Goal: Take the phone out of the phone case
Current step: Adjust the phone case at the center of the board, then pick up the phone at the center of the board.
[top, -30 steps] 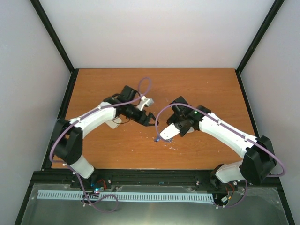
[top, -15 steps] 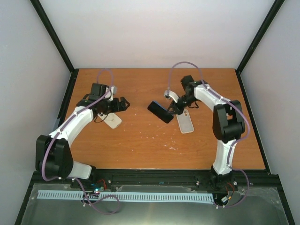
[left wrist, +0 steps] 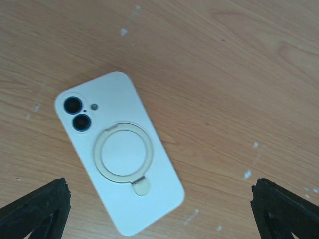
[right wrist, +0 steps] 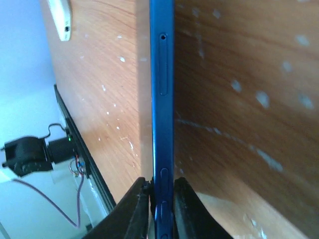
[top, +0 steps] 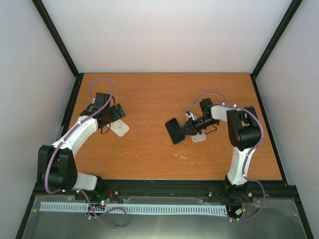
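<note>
The white phone case (left wrist: 117, 152) lies at a slant, so next my left gripper should go down and turn until its open fingers are on both sides of the long edges beside the ring.
A white phone case (left wrist: 117, 152) with a round ring stand lies flat on the table, two dark lenses showing at its corner. It also shows in the top view (top: 119, 128). My left gripper (left wrist: 159, 211) hovers over it, open and wide, touching nothing; in the top view the left gripper (top: 117, 112) is just behind the case. My right gripper (right wrist: 162, 186) is shut on a dark blue phone (right wrist: 162, 74), seen edge-on with its side buttons showing. In the top view the phone (top: 174, 131) sticks out left of the right gripper (top: 188, 127), tilted above the table.
A second white flat piece (top: 199, 136), like a case, lies on the wooden table (top: 149, 94) under my right wrist, partly hidden. Black frame rails (top: 164, 186) run along the table's edges. White scuff marks dot the wood.
Both arms left the table's middle and moved apart. My right gripper then brought the phone lower and nearer, just left of the right white piece. My left gripper drew back slightly left.
</note>
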Available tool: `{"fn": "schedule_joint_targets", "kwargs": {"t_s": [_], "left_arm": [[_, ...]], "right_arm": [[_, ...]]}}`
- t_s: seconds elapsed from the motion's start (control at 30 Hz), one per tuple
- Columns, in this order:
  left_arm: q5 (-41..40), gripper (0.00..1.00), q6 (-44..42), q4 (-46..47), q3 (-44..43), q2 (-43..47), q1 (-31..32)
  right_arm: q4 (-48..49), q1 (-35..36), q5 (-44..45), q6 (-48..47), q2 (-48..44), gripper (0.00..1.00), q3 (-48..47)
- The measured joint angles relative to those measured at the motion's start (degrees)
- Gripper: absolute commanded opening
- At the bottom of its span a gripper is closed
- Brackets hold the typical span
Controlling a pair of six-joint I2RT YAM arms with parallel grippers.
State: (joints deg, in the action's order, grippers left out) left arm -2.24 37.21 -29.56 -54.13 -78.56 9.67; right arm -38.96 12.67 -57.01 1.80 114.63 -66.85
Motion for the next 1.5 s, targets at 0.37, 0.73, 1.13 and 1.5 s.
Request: {"fn": "schedule_joint_targets", "kwargs": {"t_s": [0.37,0.73,1.13,1.5], "left_arm": [[-5.9,0.99,4.3,-8.5,-8.8,-16.6,-0.3],[-9.3,0.99,17.8,-26.2,-28.0,-37.4,-0.7],[-6.5,0.93,23.2,-28.6,-30.2,-39.2,-1.3],[-3.0,0.72,23.0,-19.6,-20.9,-34.4,-1.7]], "right_arm": [[3.9,-0.2,8.7,8.3,-10.4,0.75,6.6],[1.4,-0.5,15.1,3.2,-24.7,0.84,6.5],[2.8,-2.2,13.3,2.3,-32.7,0.84,7.0],[2.7,-2.2,12.9,1.3,-33.5,0.84,6.5]]}}
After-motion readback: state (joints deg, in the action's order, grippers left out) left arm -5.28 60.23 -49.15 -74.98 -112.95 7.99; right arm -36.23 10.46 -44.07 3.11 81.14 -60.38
